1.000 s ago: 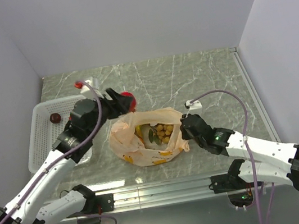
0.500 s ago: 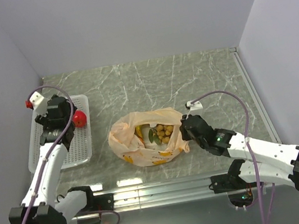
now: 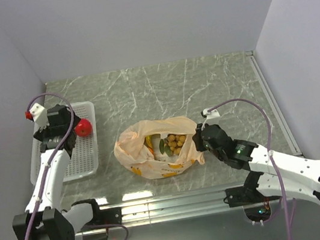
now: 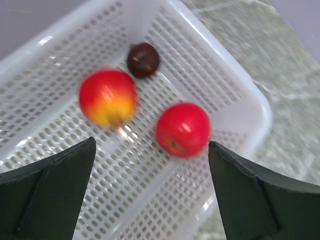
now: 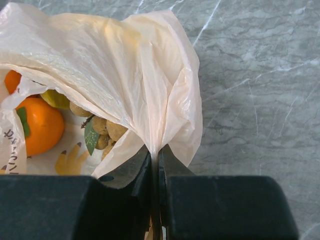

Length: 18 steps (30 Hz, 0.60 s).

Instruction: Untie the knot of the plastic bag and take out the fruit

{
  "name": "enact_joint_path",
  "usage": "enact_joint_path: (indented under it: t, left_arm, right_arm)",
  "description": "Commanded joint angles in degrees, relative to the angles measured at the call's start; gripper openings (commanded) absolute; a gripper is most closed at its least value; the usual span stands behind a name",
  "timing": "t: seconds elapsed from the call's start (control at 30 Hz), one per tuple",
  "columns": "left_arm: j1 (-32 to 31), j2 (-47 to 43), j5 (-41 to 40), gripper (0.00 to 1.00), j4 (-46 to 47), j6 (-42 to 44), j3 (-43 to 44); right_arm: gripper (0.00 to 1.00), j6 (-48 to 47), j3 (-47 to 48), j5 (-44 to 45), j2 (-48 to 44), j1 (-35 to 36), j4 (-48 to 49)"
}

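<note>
My left gripper will swing off the basket (image 4: 235,85) and down onto the tan cluster in the bag, which is to the gripper's right in the top view.
The plastic bag (image 3: 154,157) lies at the table's middle with its mouth open; no knot shows. Inside it I see an orange (image 5: 42,125), a tan cluster of small balls (image 5: 106,131) and a green leaf. My right gripper (image 5: 155,157) is shut on a fold of the bag's right edge (image 3: 199,142). My left gripper (image 4: 150,192) hangs open over the white basket (image 4: 235,85), nothing between its fingers. Three fruit lie in the basket: a red one (image 4: 182,129), a blurred red-yellow one (image 4: 107,97) and a dark maroon one (image 4: 143,60).
The white basket (image 3: 74,165) stands at the table's left edge beside the grey wall. Marbled green tabletop stretches behind and to the right of the bag. A metal rail (image 3: 173,203) runs along the near edge.
My left arm swung from beside the bag over to the basket carrying a red fruit, then opened; the fruit now lies in the basket. The right gripper kept its pinch on the bag.
</note>
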Motion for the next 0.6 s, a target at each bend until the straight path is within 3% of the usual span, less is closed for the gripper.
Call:
enact_joint_path:
  t: [0.0, 0.07, 0.17, 0.37, 0.5, 0.57]
  left_arm:
    - [0.02, -4.84, 8.52, 0.99, -1.04, 1.36, 1.61]
    - [-0.85, -6.52, 16.14, 0.97, -1.22, 2.50, 1.62]
    - [-9.10, -10.04, 19.69, 0.95, -1.40, 2.68, 1.26]
    - [-37.10, -8.99, 22.77, 0.93, -1.23, -0.48, 4.15]
    - [-51.79, -3.04, 20.06, 0.88, 1.93, -0.05, 7.50]
    - [-55.16, 0.48, 20.58, 0.85, 1.42, -0.74, 9.95]
  right_arm:
    - [0.13, -0.26, -0.28, 0.44, -1.36, 0.40, 1.05]
    - [0.13, -0.26, -0.11, 0.44, -1.27, 0.40, 1.13]
    - [0.13, -0.17, -0.11, 1.40, -1.01, 0.40, 0.87]
    - [0.13, 1.41, -1.16, 4.22, -0.40, 0.05, -0.97]
    - [0.12, 2.37, -1.51, 4.22, 0.83, -0.48, -1.85]
    - [0.12, 2.90, -1.95, 4.04, 1.19, -0.56, -2.29]
